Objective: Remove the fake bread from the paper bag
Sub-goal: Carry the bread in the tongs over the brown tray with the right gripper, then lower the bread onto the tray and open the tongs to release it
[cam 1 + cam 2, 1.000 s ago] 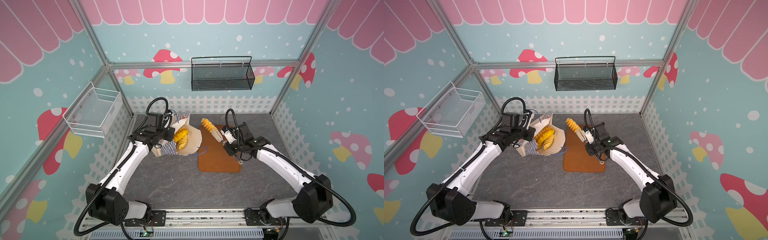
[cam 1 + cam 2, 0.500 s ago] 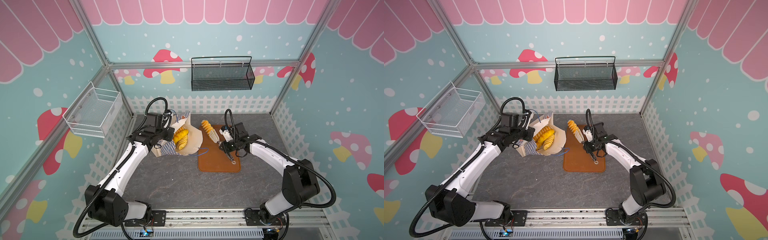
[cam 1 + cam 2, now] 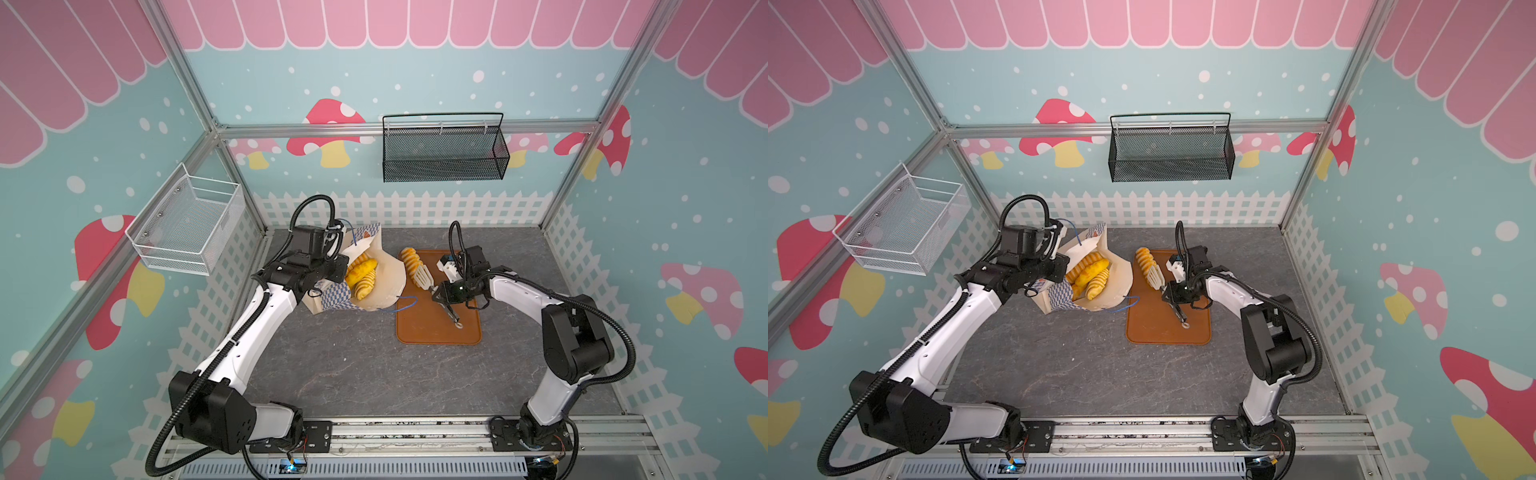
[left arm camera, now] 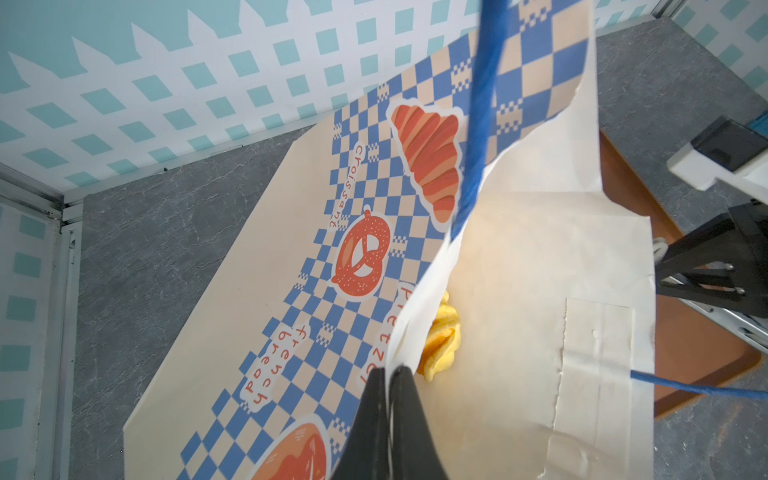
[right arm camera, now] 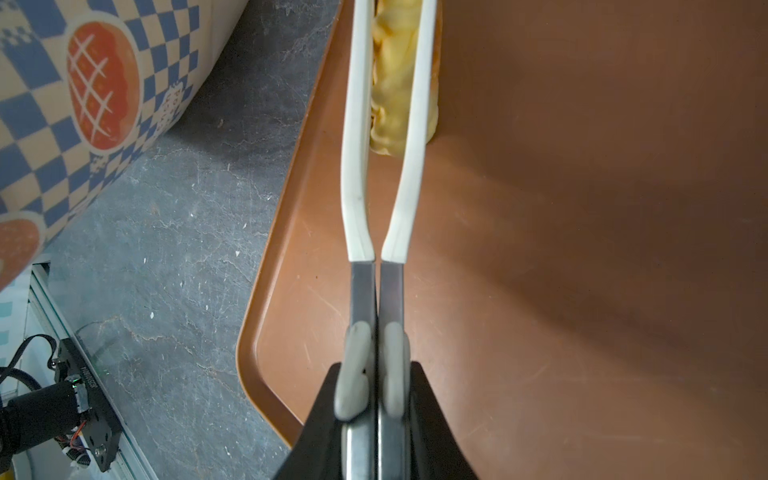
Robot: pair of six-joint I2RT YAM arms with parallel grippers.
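Next, my right gripper eases the clamped loaf outward over the tray's far corner by the bag and releases the tongs, since that corner lies outward of the gripper.
The paper bag (image 3: 380,286) (image 3: 1117,278) lies on its side, its mouth facing the brown tray (image 3: 436,332) (image 3: 1163,332). My left gripper (image 4: 390,370) (image 3: 338,270) is shut on the bag's upper rim and holds the mouth up. Several pieces of fake bread (image 3: 361,274) (image 3: 1090,276) (image 4: 440,345) show inside. My right gripper (image 5: 376,374) (image 3: 440,293) is shut on white-tipped tongs (image 5: 357,166) (image 3: 1157,277). The tongs clamp a ridged loaf (image 5: 395,83) (image 3: 409,259) at the tray's far left corner, beside the bag mouth.
A blue cord handle (image 3: 405,303) trails from the bag onto the tray's left edge. A black mesh basket (image 3: 442,151) hangs on the back wall and a white wire basket (image 3: 187,224) on the left wall. White picket fencing borders the grey tabletop (image 3: 353,365).
My right arm has folded inward and its gripper has shifted slightly left with the tongs and loaf. The left gripper and the bag have not moved.
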